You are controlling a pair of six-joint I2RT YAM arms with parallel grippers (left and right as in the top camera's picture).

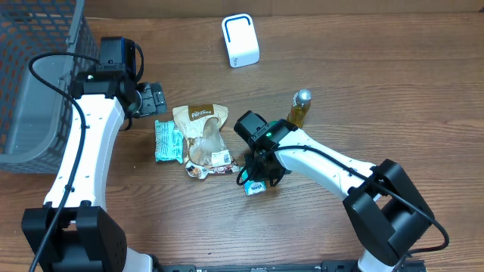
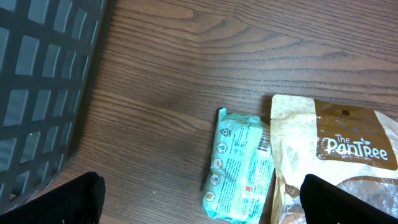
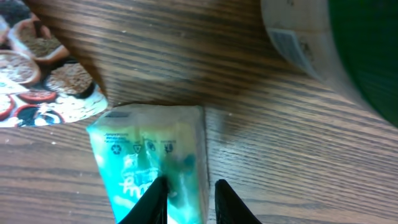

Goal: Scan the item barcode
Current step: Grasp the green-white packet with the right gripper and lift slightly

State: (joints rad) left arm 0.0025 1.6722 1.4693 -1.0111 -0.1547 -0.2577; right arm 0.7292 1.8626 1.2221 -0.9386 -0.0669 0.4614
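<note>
My right gripper needs to pull its fingers back along the small packet's side edge (image 1: 262,186) (image 3: 196,198), which runs back from it, and then close, because the fingers are already on both sides of that edge.
A small teal packet (image 1: 255,187) (image 3: 149,162) lies on the wooden table just right of a tan Pantree snack bag (image 1: 203,136) (image 2: 336,149). My right gripper (image 1: 255,177) (image 3: 191,202) is down over this packet, its jaws narrow and straddling the packet's right edge. The left finger touches the wrapper, and a thin gap shows at the right finger. My left gripper (image 1: 155,98) (image 2: 205,199) hangs wide open above a second teal packet (image 1: 168,141) (image 2: 239,168), holding nothing. A white scanner (image 1: 240,40) stands at the back.
A dark mesh basket (image 1: 30,83) (image 2: 43,81) fills the far left. A small bottle with a silver cap (image 1: 300,107) (image 3: 298,43) stands close behind the right arm. The snack bag's printed end (image 3: 31,81) lies just left of the small packet.
</note>
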